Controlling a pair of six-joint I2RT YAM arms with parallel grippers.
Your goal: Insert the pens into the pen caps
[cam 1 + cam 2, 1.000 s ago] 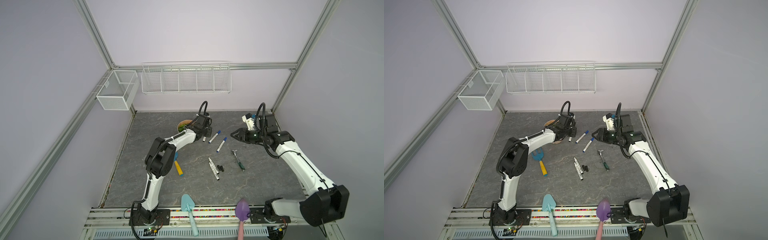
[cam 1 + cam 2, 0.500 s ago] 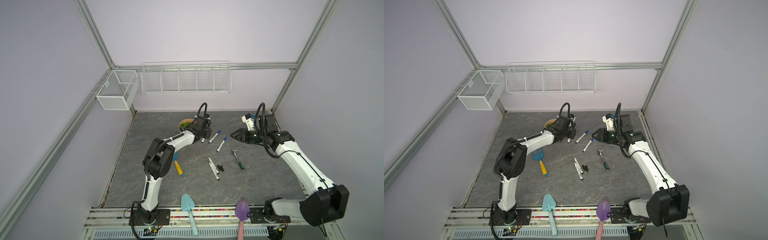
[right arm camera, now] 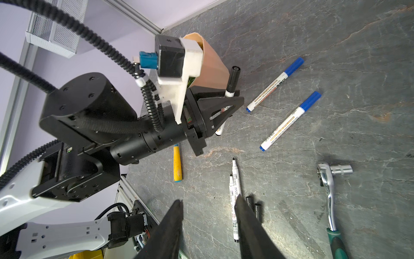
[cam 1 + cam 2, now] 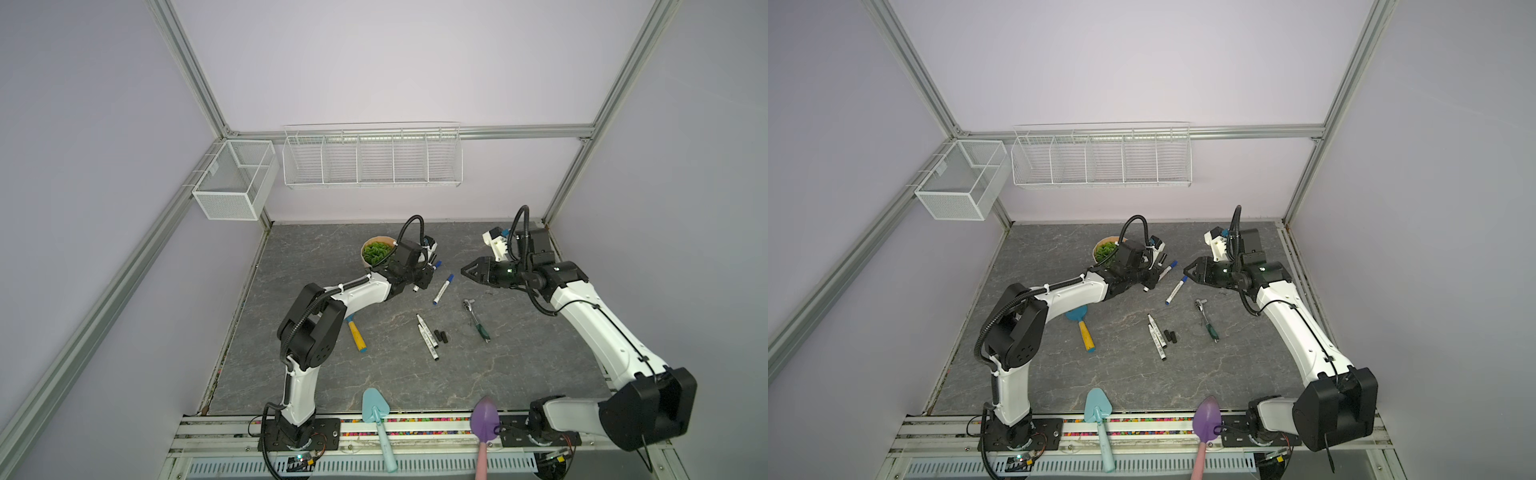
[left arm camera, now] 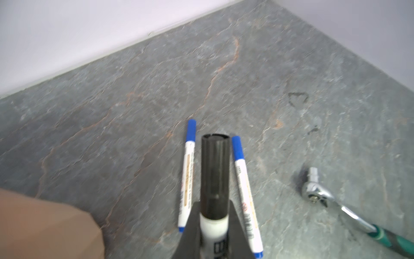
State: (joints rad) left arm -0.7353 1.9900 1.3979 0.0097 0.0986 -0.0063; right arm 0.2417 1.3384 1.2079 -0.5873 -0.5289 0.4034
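My left gripper will next move toward the pot and down and let go of the white pen on the tabletop next to the blue-capped pens, because its black cap is on.
My left gripper [image 4: 421,277] [image 5: 214,226] is shut on a white pen with a black cap [image 5: 215,166] fitted on it, held just above the table beside the pot. Two blue-capped pens [image 5: 187,177] [image 5: 245,197] lie to the right of it, seen in both top views [image 4: 442,289] [image 4: 1167,269]. Nearer the front lie two uncapped pens [image 4: 428,338] [image 3: 234,192] with two loose black caps [image 4: 440,336] [image 3: 254,205] next to them. My right gripper [image 4: 463,272] [image 3: 208,200] hovers open and empty to the right of the blue-capped pens.
A green-handled metal ratchet [image 4: 476,319] [image 3: 329,192] lies right of the loose caps. A tan pot of greenery [image 4: 376,251] stands behind the left gripper. A yellow-handled blue hand fork [image 4: 356,334] lies under the left arm. Teal [image 4: 376,411] and purple [image 4: 484,419] shovels rest at the front rail.
My left gripper has shifted a little toward the front with the capped pen in it. The right arm has hardly moved and its jaws have narrowed slightly.
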